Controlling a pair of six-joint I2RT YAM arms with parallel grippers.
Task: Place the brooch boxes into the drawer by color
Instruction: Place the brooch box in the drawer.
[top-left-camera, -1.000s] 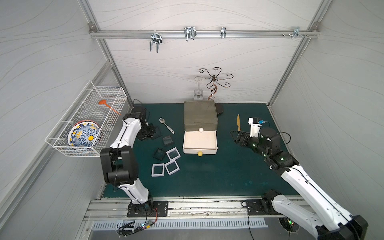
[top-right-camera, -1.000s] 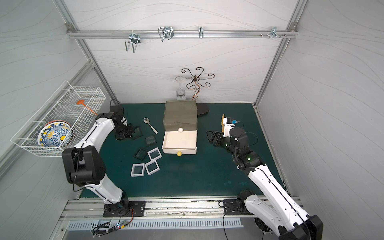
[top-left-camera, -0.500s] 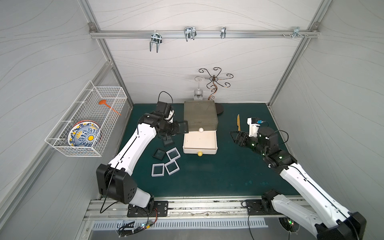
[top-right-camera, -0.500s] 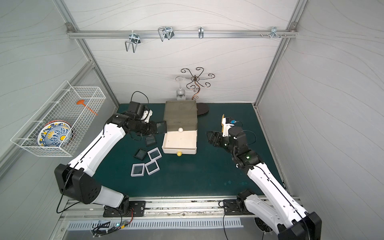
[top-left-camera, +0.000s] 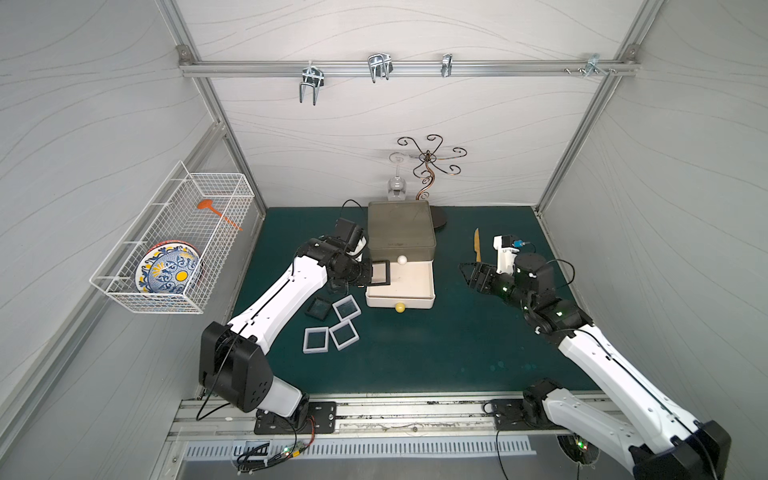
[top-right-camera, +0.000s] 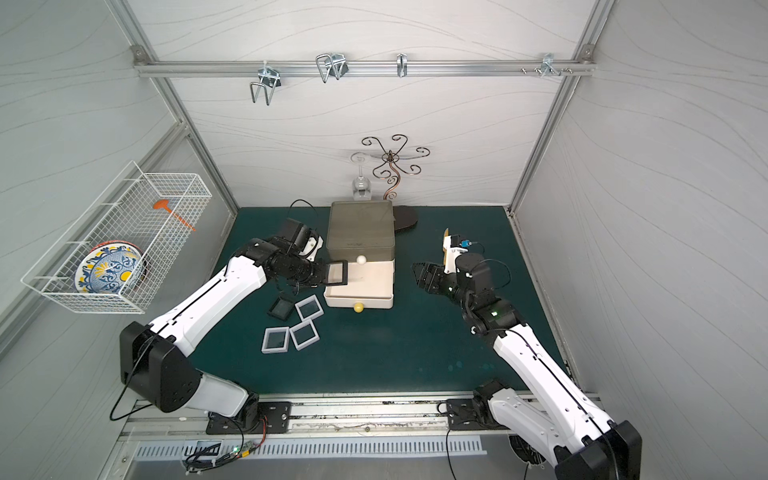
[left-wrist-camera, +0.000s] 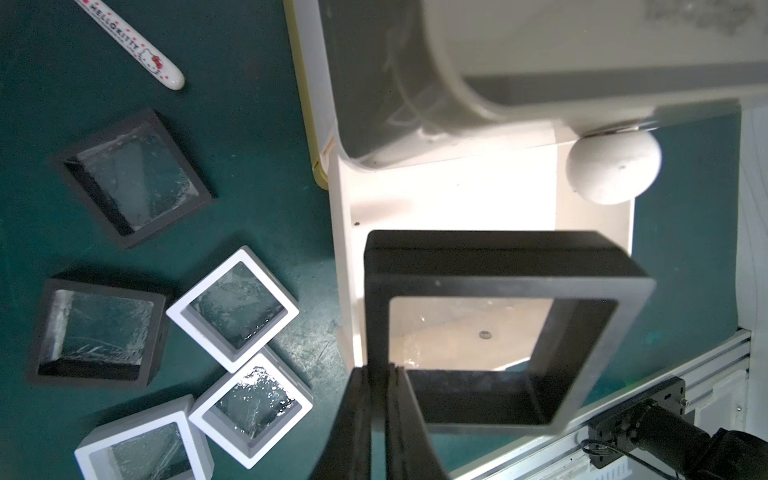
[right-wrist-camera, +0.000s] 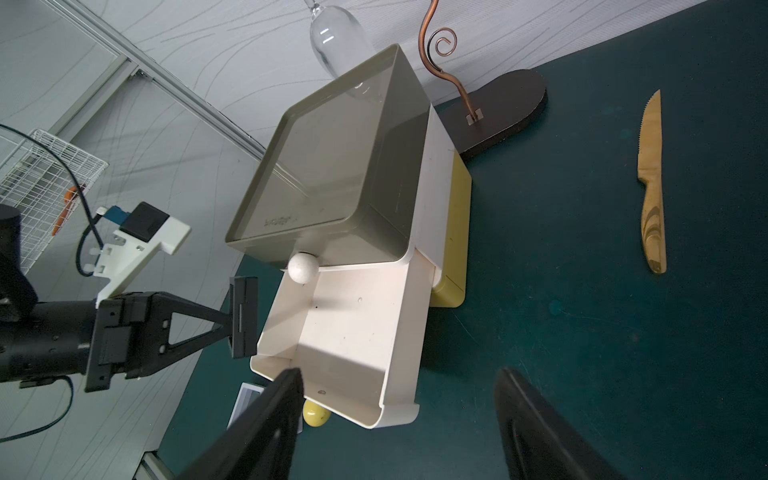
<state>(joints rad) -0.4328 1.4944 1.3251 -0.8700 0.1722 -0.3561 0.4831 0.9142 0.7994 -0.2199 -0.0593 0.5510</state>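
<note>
The empty bottom of the white level lies below my left gripper and farther in, so I will next move my left gripper over the level's side and slightly down and release the black box.
The drawer (top-left-camera: 401, 232) has an olive-grey top tier, and its white tier (top-left-camera: 415, 286) stands pulled out with a yellow knob (top-left-camera: 400, 307). My left gripper (top-left-camera: 370, 273) is shut on one edge of a black brooch box (top-left-camera: 381, 273) (left-wrist-camera: 498, 286), held roughly flat over the open tier's left wall. On the mat left of the drawer lie two black brooch boxes (left-wrist-camera: 133, 176) (left-wrist-camera: 99, 328) and three white ones (top-left-camera: 346, 307) (top-left-camera: 344, 335) (top-left-camera: 316, 339). My right gripper (top-left-camera: 473, 274) (right-wrist-camera: 399, 374) hangs open to the right of the drawer, holding nothing.
A wooden knife (top-left-camera: 477, 245) lies on the mat behind my right gripper. A metal stand (top-left-camera: 428, 174) with a wine glass (top-left-camera: 397, 187) stands behind the drawer. A wire basket (top-left-camera: 174, 241) with plates hangs on the left wall. A spoon handle (left-wrist-camera: 133, 45) lies near the boxes.
My left arm has swung from the mat's back left over to the open white tier, carrying the black box. The right arm has barely moved.
</note>
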